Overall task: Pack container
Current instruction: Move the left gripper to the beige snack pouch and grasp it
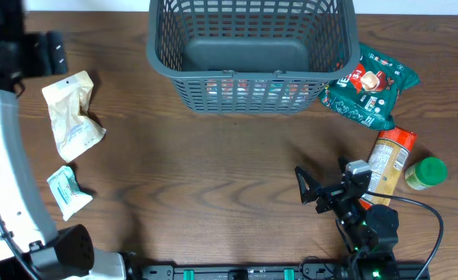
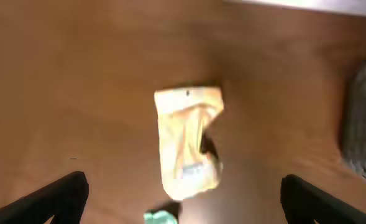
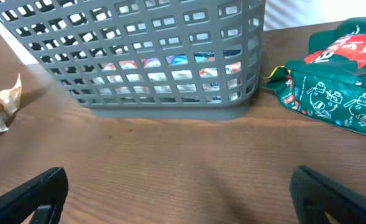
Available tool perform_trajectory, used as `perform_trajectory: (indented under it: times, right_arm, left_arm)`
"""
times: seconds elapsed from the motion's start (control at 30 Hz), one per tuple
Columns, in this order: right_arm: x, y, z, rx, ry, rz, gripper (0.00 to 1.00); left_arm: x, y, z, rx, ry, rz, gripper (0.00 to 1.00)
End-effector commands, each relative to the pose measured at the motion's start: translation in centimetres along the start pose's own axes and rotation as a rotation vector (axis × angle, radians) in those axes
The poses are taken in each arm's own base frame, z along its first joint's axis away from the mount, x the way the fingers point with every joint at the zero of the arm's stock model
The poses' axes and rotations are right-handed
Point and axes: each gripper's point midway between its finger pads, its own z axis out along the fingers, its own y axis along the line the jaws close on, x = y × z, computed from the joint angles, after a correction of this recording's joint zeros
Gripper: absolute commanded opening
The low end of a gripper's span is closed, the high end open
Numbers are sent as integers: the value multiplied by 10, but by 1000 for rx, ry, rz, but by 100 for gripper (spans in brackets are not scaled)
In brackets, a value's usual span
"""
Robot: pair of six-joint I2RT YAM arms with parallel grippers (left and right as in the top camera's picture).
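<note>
My left gripper goes down open next until its fingers straddle the cream packet's middle [image 1: 75, 119] [image 2: 186, 143], then closes, since bare table lies beside both the packet's long sides below.
The container [image 1: 244, 76], a big dark grey lattice basket, stands at the back centre, and colourful packets show through its front wall [image 3: 170, 68]. A cream packet [image 1: 71, 115] and a small green-white packet [image 1: 68, 190] lie at the left. In the blurred left wrist view my left gripper [image 2: 183, 190] hangs open high above the cream packet [image 2: 189, 143], holding nothing. My right gripper [image 1: 323, 177] stands open low over bare table at the front right. Its fingers [image 3: 49, 186] are spread wide, facing the container's front wall, with nothing between them.
A green snack bag [image 1: 371, 87] lies against the container's right front corner. An orange-yellow tube [image 1: 388, 159] and a green-lidded jar [image 1: 425, 173] lie right of my right gripper. The left arm's white link [image 1: 3, 171] runs along the left edge.
</note>
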Motion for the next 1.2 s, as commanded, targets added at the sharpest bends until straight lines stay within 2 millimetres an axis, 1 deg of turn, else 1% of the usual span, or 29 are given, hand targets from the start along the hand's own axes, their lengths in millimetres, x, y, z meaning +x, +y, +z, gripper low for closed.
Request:
perform_trajectory:
  times: [0.0, 0.1, 0.27, 0.33, 0.47, 0.63, 0.73, 0.83, 1.07, 1.17]
  right_arm:
    - [2, -1, 0, 0, 6, 15, 99]
    - [2, -1, 0, 0, 6, 15, 99]
    - [2, -1, 0, -1, 6, 15, 99]
    - [2, -1, 0, -1, 6, 15, 99]
    - [2, -1, 0, -2, 6, 16, 99]
    - [2, -1, 0, -2, 6, 16, 99]
    - [2, 2, 0, -17, 8, 16, 99]
    - [3, 6, 0, -40, 12, 16, 99]
    - [3, 6, 0, -42, 13, 15, 99]
    - [3, 6, 0, -42, 13, 15, 99]
  left_arm:
    - [26, 6, 34, 47, 113, -95, 99]
    - [50, 14, 69, 46, 202, -122, 99]
    - [86, 7, 126, 68, 308, -146, 99]
    - [100, 1, 148, 93, 334, -154, 99]
    - [122, -7, 182, 121, 382, -160, 99]
    - [149, -10, 220, 129, 472, -165, 99]
    - [163, -13, 240, 134, 515, -166, 99]
    - [173, -14, 255, 137, 540, -167, 99]
    - [181, -16, 275, 137, 546, -168, 99]
    - [185, -16, 277, 139, 558, -168, 100]
